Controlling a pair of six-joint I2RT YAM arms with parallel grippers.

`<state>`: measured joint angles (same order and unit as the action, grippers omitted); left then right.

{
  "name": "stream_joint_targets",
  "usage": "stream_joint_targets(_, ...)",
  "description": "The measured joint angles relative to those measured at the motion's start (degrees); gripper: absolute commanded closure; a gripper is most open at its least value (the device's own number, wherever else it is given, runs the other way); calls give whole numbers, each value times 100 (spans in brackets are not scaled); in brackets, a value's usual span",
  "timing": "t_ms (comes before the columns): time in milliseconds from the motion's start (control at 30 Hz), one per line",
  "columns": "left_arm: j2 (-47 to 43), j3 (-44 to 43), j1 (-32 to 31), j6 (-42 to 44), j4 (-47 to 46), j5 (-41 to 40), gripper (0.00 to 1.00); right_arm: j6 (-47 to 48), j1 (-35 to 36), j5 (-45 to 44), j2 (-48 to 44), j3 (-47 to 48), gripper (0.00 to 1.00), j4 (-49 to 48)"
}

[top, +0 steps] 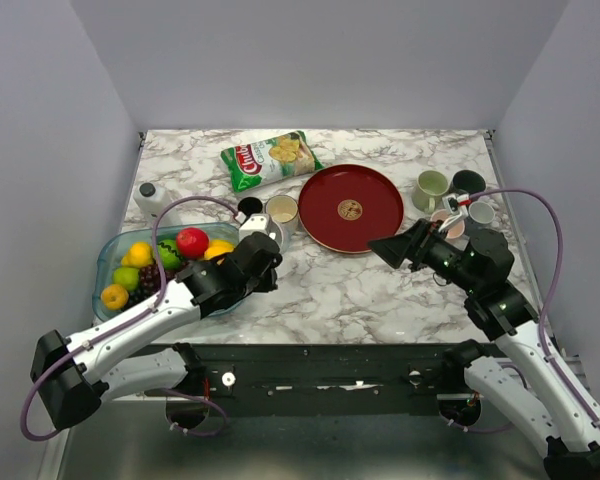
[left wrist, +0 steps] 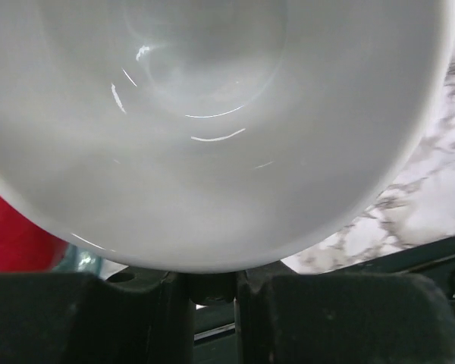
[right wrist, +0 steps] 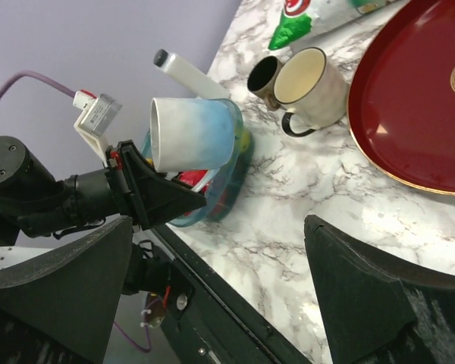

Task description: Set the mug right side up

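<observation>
The mug (top: 257, 229) needs to go down to the marble (top: 284, 278) beside the fruit bowl. My left gripper will tilt fingers-down first.
The mug (top: 257, 229) is white with a pale blue side. My left gripper (top: 264, 243) is shut on it by the handle and holds it above the table beside the fruit bowl. In the right wrist view the mug (right wrist: 194, 135) lies roughly on its side, its mouth turned toward the left arm. In the left wrist view the mug's white hollow (left wrist: 212, 121) fills the frame above my left gripper (left wrist: 212, 284). My right gripper (top: 392, 249) is open and empty over the marble just below the red plate; its fingers (right wrist: 371, 296) frame bare table.
A clear blue fruit bowl (top: 108, 262) stands at the left. A cream mug (top: 281, 209), a black cup (top: 249, 207) and a white bottle (top: 150, 198) stand behind it. A red plate (top: 351, 207) lies at centre, a chips bag (top: 270, 160) behind, and several cups (top: 432, 185) at the right.
</observation>
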<state>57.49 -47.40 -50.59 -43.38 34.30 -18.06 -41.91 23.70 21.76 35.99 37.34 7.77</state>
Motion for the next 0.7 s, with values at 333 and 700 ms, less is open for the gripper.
stream_joint_targets(333,1215,7,0,164,304,-238,100,87,0,-50,184,-2,0,269)
stream_joint_targets(700,2557,-149,0,-162,177,-251,100,79,0,-120,140,-114,0,328)
